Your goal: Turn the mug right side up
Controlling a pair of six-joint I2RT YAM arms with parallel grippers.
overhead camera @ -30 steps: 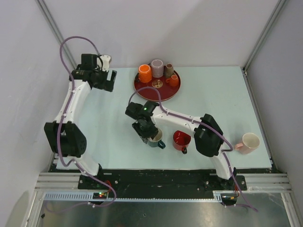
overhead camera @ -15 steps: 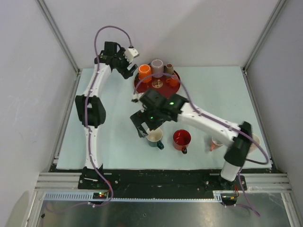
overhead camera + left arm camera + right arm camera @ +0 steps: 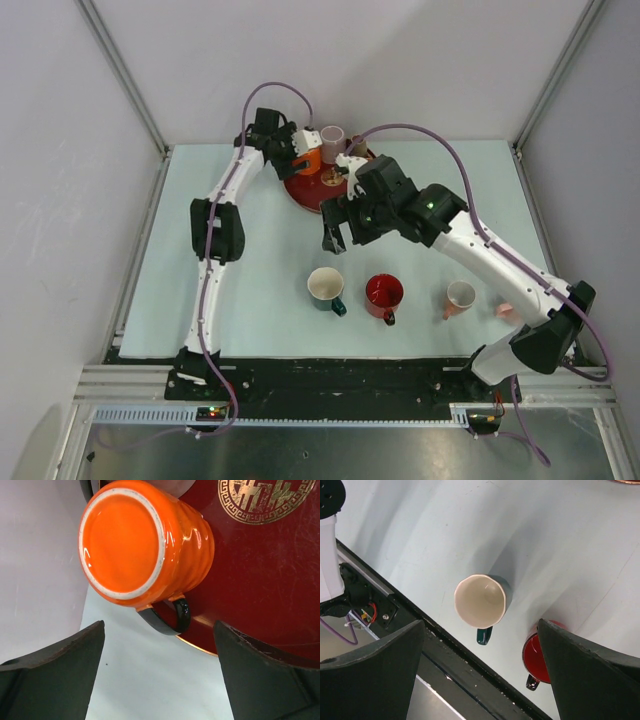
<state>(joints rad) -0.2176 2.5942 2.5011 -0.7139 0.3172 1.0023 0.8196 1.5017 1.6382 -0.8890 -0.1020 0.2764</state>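
Observation:
The black handle is below my left gripper and points toward the gap between its open fingers, so the gripper will next lower them on both sides of the handle and close.
An orange mug with a black handle stands upside down, base up, on the left part of the dark red tray. My left gripper hovers open just in front of it, the handle pointing toward the gap between the fingers; from the top view the left gripper is at the tray's left rim beside the orange mug. The right gripper is open and empty, raised above the table. Below it a green mug stands upright with its cream inside showing, also visible as the green mug from the top.
A red mug and a pink mug stand upright along the near side. On the tray a pale mug and a brown one sit at the back. The right arm stretches across the right half of the table.
The right gripper opened, let go of the green mug and lifted away toward the tray. The left arm swung from the back left corner over to the orange mug.

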